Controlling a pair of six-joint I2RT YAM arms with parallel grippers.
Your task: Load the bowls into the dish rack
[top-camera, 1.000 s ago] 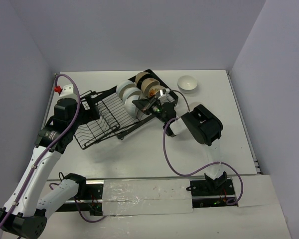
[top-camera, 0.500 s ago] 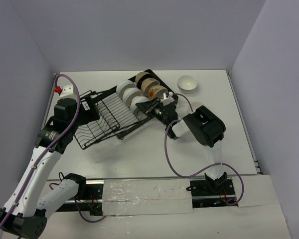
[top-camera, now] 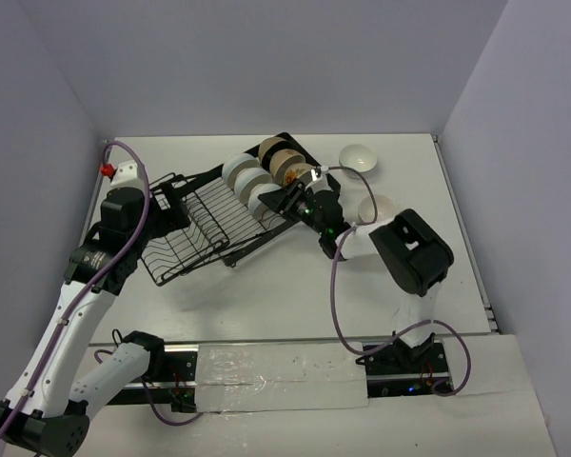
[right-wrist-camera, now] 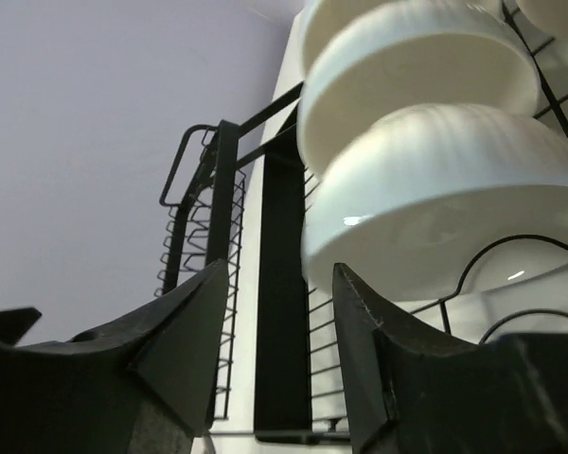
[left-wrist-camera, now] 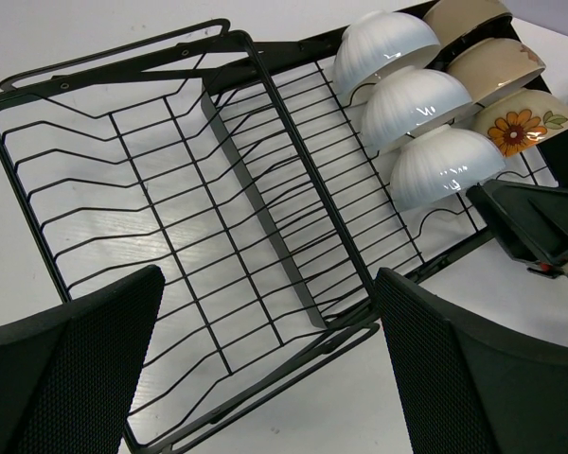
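Note:
I should lift my right gripper away from the white row and then lower it onto the pale bowl's rim facing the rack. That bowl is still outside the rack.
The black wire dish rack (top-camera: 195,233) lies mid-table. Its right section holds three white bowls (top-camera: 250,183) in a row, two tan bowls (top-camera: 278,154) and an orange-patterned bowl (top-camera: 301,173). My right gripper (top-camera: 285,203) sits at the near end of the white row, open, its fingers apart just below the nearest white bowl (right-wrist-camera: 445,218), with nothing between them. My left gripper (left-wrist-camera: 265,378) hangs open over the rack's bare left section (left-wrist-camera: 265,222). A white bowl (top-camera: 359,158) stands on the table right of the rack. Another pale bowl (top-camera: 377,206) shows beside the right arm.
Grey walls close in the table on the left, back and right. The right arm's forearm (top-camera: 414,249) stretches over the table right of the rack. A purple cable (top-camera: 335,295) loops in front of it.
My right gripper has opened and let go of the third white bowl, which now rests in the rack. The right arm's elbow swung right, uncovering a pale bowl. The left arm stayed put.

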